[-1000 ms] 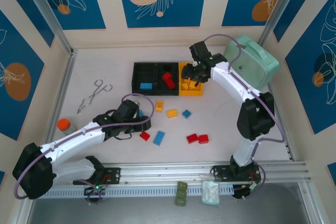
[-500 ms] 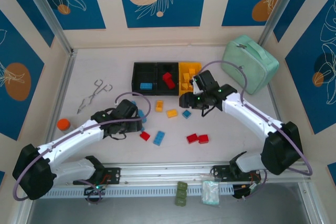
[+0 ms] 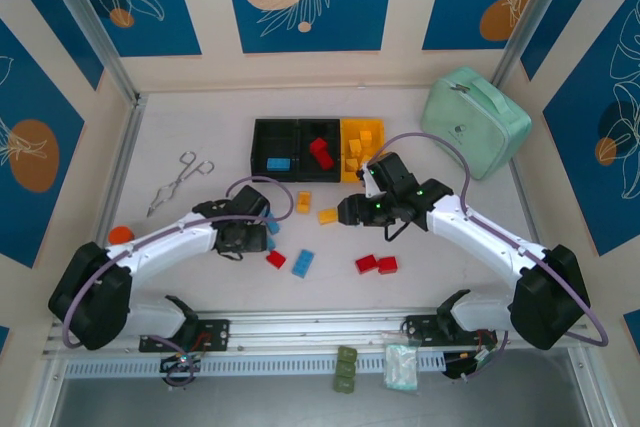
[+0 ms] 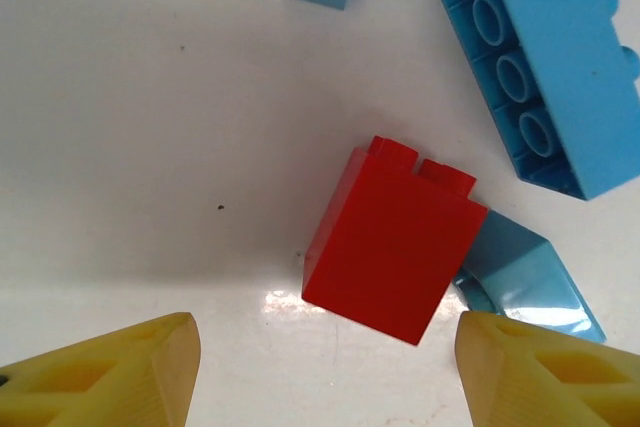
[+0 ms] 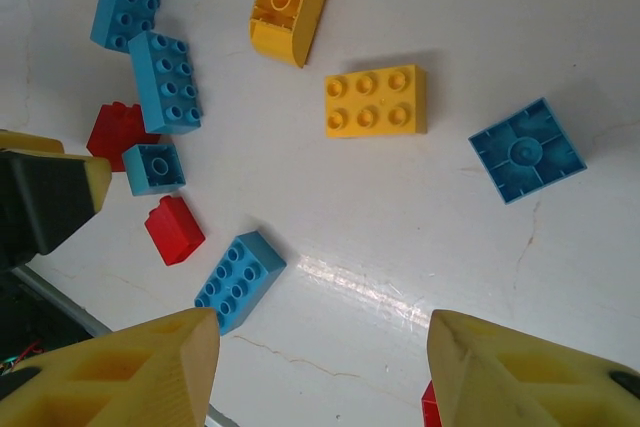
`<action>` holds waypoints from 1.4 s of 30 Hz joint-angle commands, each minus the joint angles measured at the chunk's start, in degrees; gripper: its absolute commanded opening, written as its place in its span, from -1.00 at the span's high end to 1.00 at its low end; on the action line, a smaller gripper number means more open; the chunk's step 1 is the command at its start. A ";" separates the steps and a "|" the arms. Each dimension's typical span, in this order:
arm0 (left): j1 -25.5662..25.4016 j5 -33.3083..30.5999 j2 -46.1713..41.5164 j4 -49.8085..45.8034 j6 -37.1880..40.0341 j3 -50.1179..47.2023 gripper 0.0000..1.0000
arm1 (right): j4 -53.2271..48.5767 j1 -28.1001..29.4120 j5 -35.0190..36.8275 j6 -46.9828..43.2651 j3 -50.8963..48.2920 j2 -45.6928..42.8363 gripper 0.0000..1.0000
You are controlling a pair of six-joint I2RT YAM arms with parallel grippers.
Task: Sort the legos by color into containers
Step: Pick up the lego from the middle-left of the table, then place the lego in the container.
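The left gripper eases outward and down over the red lego (image 4: 394, 245) next, one open finger on each side, because the lego lies just ahead of its fingers.
The containers (image 3: 262, 143) stand at the back centre: a black bin with a blue lego, a black one with a red lego, and a yellow bin (image 3: 349, 175) with yellow legos. Loose legos lie in front: two yellow (image 3: 327, 215) (image 5: 375, 100), red (image 3: 276, 259), blue (image 3: 303, 263) and a red pair (image 3: 376, 264). My left gripper (image 3: 262, 235) (image 4: 325, 372) is open and low over the table. A red lego (image 4: 395, 242) lies just ahead of its jaws, resting against a blue one (image 4: 530, 282). My right gripper (image 3: 345, 212) (image 5: 325, 367) hovers open above bare table beside a blue lego (image 5: 240, 280).
A mint-green zip case (image 3: 475, 122) sits at the back right. Metal tongs (image 3: 180, 182) lie and an orange-capped bottle (image 3: 120, 235) stands on the left. Olive-green bricks (image 3: 346, 367) and a small bag (image 3: 402, 367) rest on the front rail. Walls close in on three sides.
My right arm has swung from above the yellow bin down to the loose legos at mid-table. My left gripper has shifted slightly left, away from the blue legos.
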 commanded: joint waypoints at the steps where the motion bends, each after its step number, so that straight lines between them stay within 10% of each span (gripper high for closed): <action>1: 0.70 -1.02 1.80 0.67 2.10 2.20 -0.35 | 0.71 0.50 -1.78 0.67 -0.75 -1.17 -0.16; 12: 2.92 -0.73 7.53 4.75 5.22 2.95 -0.32 | 0.77 0.59 -1.76 1.35 -0.98 -1.43 -0.16; 29: 3.63 1.72 6.48 3.70 6.33 5.18 0.47 | 1.29 1.38 -1.88 2.38 -1.27 -1.49 -0.16; 42: 2.98 6.33 9.02 1.59 8.52 19.04 0.56 | 1.95 1.74 -1.93 3.13 -2.45 -3.59 -0.16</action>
